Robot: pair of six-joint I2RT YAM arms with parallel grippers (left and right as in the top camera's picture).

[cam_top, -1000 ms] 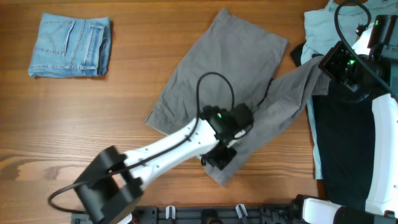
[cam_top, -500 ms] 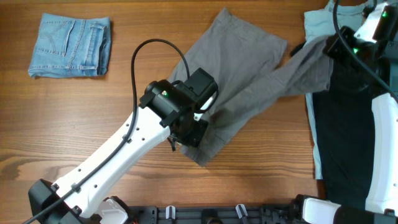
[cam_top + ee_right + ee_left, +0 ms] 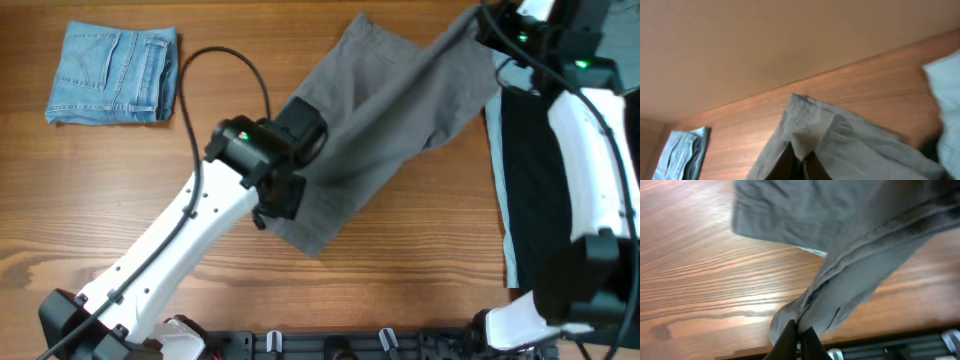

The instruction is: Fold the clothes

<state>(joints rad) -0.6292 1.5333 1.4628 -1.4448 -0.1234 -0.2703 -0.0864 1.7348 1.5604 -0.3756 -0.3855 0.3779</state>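
The left gripper lowers slightly to the left in the overhead view onto the rest of the grey garment next and releases the pinched edge, since it's still raised.
The grey-khaki shorts lie across the middle of the wooden table, partly lifted and folded over. My left gripper is shut on their near-left edge; the left wrist view shows the cloth pinched between the fingers. My right gripper is shut on the far-right corner, holding it above the table; the right wrist view shows the grey cloth pinched at the fingers.
Folded blue denim shorts lie at the far left and show in the right wrist view. A pile of black and pale blue garments lies at the right edge.
Both grippers have carried the shorts' upper layer left and away. My left gripper moved left, my right gripper moved to the far edge, so the raised leg now lies over the other.
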